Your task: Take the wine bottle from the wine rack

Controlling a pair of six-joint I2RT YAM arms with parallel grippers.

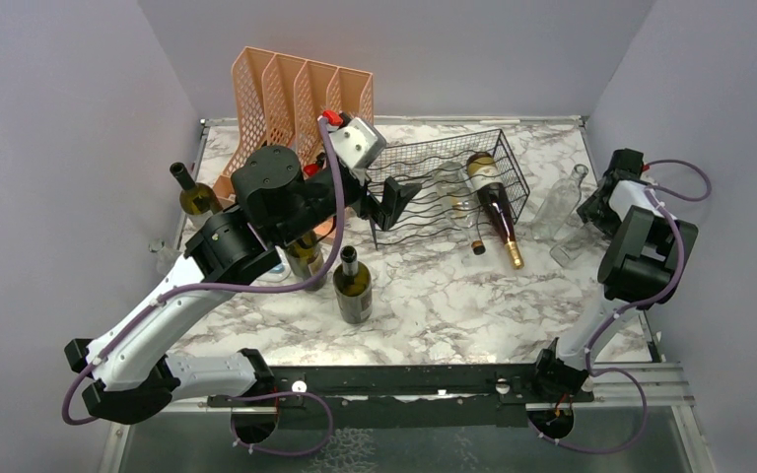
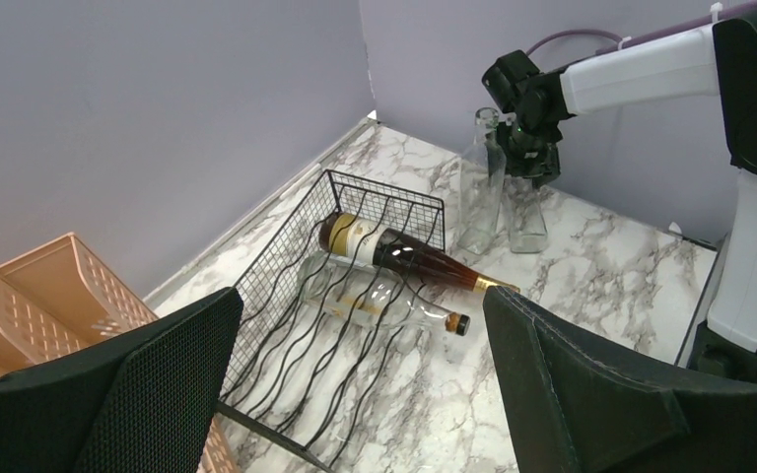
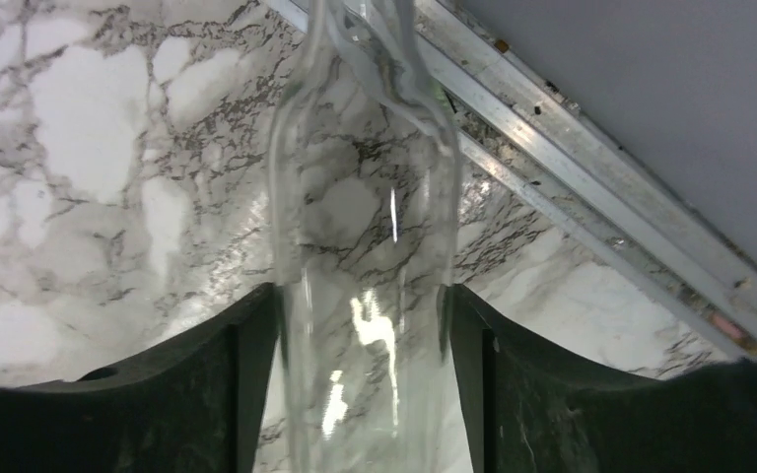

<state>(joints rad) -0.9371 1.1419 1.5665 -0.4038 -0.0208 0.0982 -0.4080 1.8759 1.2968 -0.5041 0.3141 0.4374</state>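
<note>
The neck of the held clear bottle is to the right of my left gripper in the top view, so my left gripper will move that way across the rack toward it next.
The black wire wine rack sits at the back middle of the marble table. A dark wine bottle with a gold foil neck lies in its right end. A clear bottle lies next to it, and both necks stick out over the front. My left gripper hangs open above the rack's left cradles, holding nothing. At the far right my right gripper is shut on another clear bottle, with both fingers against the glass.
A peach file organiser stands at the back left. Three green bottles stand upright on the left side. One more clear bottle stands beside the right gripper. Grey walls close in both sides.
</note>
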